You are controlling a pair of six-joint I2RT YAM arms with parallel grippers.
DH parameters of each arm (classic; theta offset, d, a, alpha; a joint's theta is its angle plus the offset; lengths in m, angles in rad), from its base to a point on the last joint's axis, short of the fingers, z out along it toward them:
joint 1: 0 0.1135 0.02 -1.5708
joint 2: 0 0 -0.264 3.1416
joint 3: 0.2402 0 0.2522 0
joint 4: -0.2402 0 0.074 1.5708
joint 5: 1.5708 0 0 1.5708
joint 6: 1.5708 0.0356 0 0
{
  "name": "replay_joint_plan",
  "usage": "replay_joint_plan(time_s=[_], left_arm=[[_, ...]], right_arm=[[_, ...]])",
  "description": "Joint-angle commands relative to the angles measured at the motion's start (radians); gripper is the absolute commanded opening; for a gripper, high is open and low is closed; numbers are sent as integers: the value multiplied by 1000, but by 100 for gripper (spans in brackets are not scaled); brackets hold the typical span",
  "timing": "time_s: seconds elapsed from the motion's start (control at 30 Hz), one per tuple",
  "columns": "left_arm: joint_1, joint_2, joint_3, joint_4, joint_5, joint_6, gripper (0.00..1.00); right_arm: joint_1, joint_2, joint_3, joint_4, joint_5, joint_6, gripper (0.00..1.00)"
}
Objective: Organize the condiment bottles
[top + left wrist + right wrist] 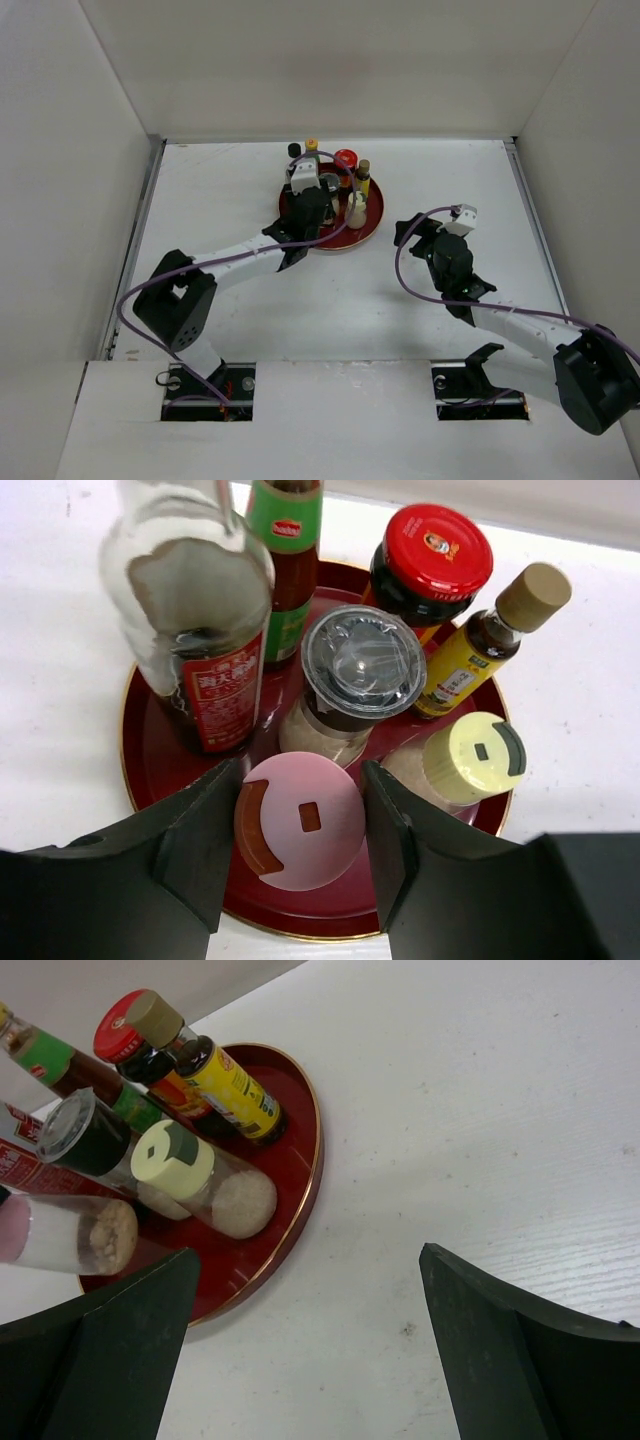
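Note:
My left gripper lowers slightly next and spreads its fingers to release the pink-capped shaker (300, 820) on the tray's near part, because the red surface there is bare.
All the bottles stand on the round red tray (150, 780), except the pink-capped shaker, which is held just above it. These are the tall clear bottle (195, 610), the green-labelled bottle (285, 550), the red-lidded jar (432, 552), the yellow brown-capped bottle (480, 645), the grey-lidded shaker (360, 670), the cream-capped shaker (470, 760) and the pink-capped shaker (300, 820). My left gripper (302, 830) straddles the pink-capped shaker at the tray's near edge, with both fingers against its cap. In the top view the left gripper (312, 212) hides that shaker. My right gripper (408, 232) is open and empty over bare table right of the tray (300, 1160).
White walls enclose the table on the left, the right and the far side. Bare white table (470, 1110) lies right of and in front of the tray. Purple cables loop along both arms.

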Motion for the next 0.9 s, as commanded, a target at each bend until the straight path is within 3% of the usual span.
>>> replay_joint_plan(time_s=[0.0,0.33,0.47,0.6,0.67,0.87], left_arm=[[-10,45,55,56,-1,30,37],[-31,111,45,17,-64,35,39],[-28,114,35,15,-64,30,56],[-39,48,23,15,-64,42,79],[-40,-10,11,15,-56,48,100],[-48,-301,-122,24,-65,78,100]], right_arm=[[15,-19,31,58,9,-14,98],[15,-19,27,63,9,-14,99],[15,-23,28,64,16,-23,100],[15,-57,20,57,30,-29,100],[15,-66,17,60,44,-34,100],[15,-77,11,57,96,-46,100]])
